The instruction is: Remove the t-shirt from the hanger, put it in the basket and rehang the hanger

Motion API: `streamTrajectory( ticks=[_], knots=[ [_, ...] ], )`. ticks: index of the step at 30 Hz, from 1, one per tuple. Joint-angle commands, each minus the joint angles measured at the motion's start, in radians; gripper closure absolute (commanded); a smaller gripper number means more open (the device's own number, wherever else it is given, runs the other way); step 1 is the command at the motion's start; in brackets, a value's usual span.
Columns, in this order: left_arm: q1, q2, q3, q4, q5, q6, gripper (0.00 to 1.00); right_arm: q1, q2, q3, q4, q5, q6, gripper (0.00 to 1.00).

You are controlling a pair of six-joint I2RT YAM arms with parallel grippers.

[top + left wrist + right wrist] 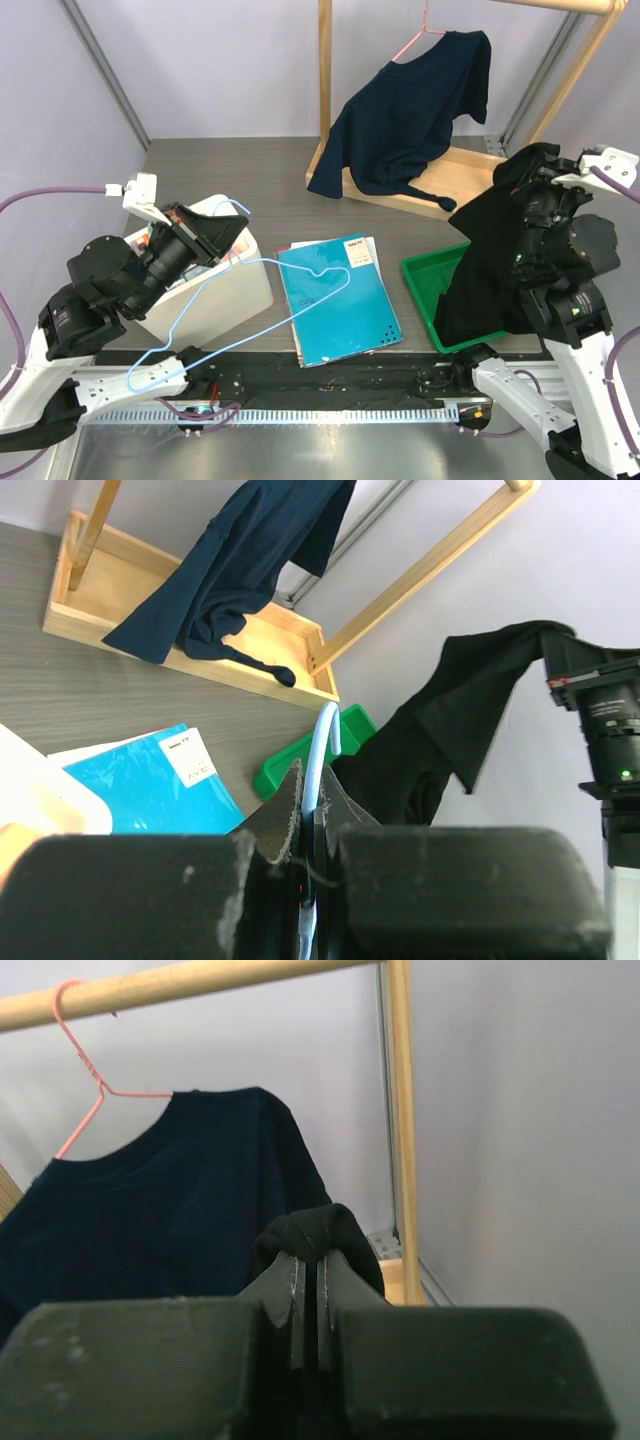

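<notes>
My right gripper should next lower the black fold back over the green tray [424, 282] and let it go, because the lower end of the t-shirt hangs into the tray.
My right gripper [535, 178] is shut on a fold of a black t-shirt [490, 270] and holds it up off the table, so the cloth hangs down over the green tray [424, 282]. In the right wrist view the jaws [310, 1265] pinch the black fold [312, 1228]. My left gripper [213, 236] is shut on a light blue wire hanger [137, 375], which is bare and slants down toward the table's front edge. In the left wrist view the blue wire [322, 748] runs up between the fingers, with the black t-shirt [450, 730] hanging beyond.
A navy t-shirt [410, 110] hangs on a pink hanger [420, 40] on the wooden rack [325, 80] at the back. A white bin [245, 285] sits under my left gripper. A teal booklet [340, 310] lies mid-table.
</notes>
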Motion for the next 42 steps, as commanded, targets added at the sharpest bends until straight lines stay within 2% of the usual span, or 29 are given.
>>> streamTrajectory(
  ticks=[1, 4, 5, 10, 11, 12, 14, 15, 16, 18, 19, 22, 25, 30, 33, 39, 42],
  knots=[
    [0.002, -0.014, 0.000, 0.029, -0.005, -0.003, 1.00, -0.002, -0.049, -0.044, 0.061, 0.067, 0.076, 0.99],
    [0.002, -0.018, -0.013, 0.038, -0.004, -0.003, 1.00, -0.002, -0.092, -0.102, 0.029, 0.204, 0.120, 0.99],
    [0.002, -0.020, -0.014, 0.039, -0.002, -0.003, 1.00, -0.003, -0.105, -0.140, 0.016, 0.307, 0.132, 0.99],
    [0.002, -0.029, -0.027, 0.042, 0.004, -0.002, 1.00, -0.002, -0.210, -0.277, -0.059, 0.482, 0.347, 0.99],
    [0.002, -0.035, -0.028, 0.043, 0.005, -0.002, 1.00, -0.002, -0.216, -0.308, -0.129, 0.504, 0.400, 0.99],
    [0.002, -0.037, -0.030, 0.046, 0.007, -0.002, 1.00, -0.002, -0.218, -0.317, -0.184, 0.540, 0.551, 0.99],
    [0.002, -0.038, -0.031, 0.042, 0.016, -0.005, 1.00, -0.002, -0.199, -0.323, -0.403, 0.586, 0.719, 0.99],
    [0.002, -0.040, -0.031, 0.039, 0.021, -0.005, 1.00, -0.002, -0.169, -0.319, -0.486, 0.623, 0.910, 0.99],
    [0.002, -0.045, -0.031, 0.036, 0.025, -0.008, 1.00, -0.002, -0.146, -0.302, -0.658, 0.633, 0.991, 0.99],
    [0.001, -0.057, -0.034, 0.028, 0.028, -0.013, 1.00, -0.002, -0.098, -0.274, -0.833, 0.631, 1.167, 0.99],
    [0.001, -0.061, -0.036, 0.028, 0.029, -0.014, 1.00, -0.002, -0.045, -0.245, -1.001, 0.622, 1.336, 0.99],
    [0.002, -0.074, -0.048, 0.028, 0.032, -0.017, 1.00, -0.002, 0.008, -0.222, -1.201, 0.582, 1.540, 0.99],
    [0.002, -0.081, -0.059, 0.028, 0.036, -0.020, 1.00, -0.002, -0.035, -0.233, -1.280, 0.556, 1.622, 0.99],
    [0.001, -0.097, -0.079, 0.026, 0.048, -0.029, 1.00, -0.003, -0.148, -0.299, -1.307, 0.533, 1.683, 0.99],
    [0.002, -0.110, -0.088, 0.023, 0.050, -0.036, 1.00, -0.003, -0.165, -0.363, -1.354, 0.490, 1.801, 0.99],
    [0.002, -0.127, -0.088, -0.001, 0.062, -0.052, 1.00, -0.003, -0.054, -0.469, -1.347, 0.466, 1.962, 0.99],
    [0.002, -0.138, -0.089, -0.014, 0.062, -0.057, 1.00, -0.003, 0.002, -0.497, -1.328, 0.469, 1.990, 0.99]
  ],
)
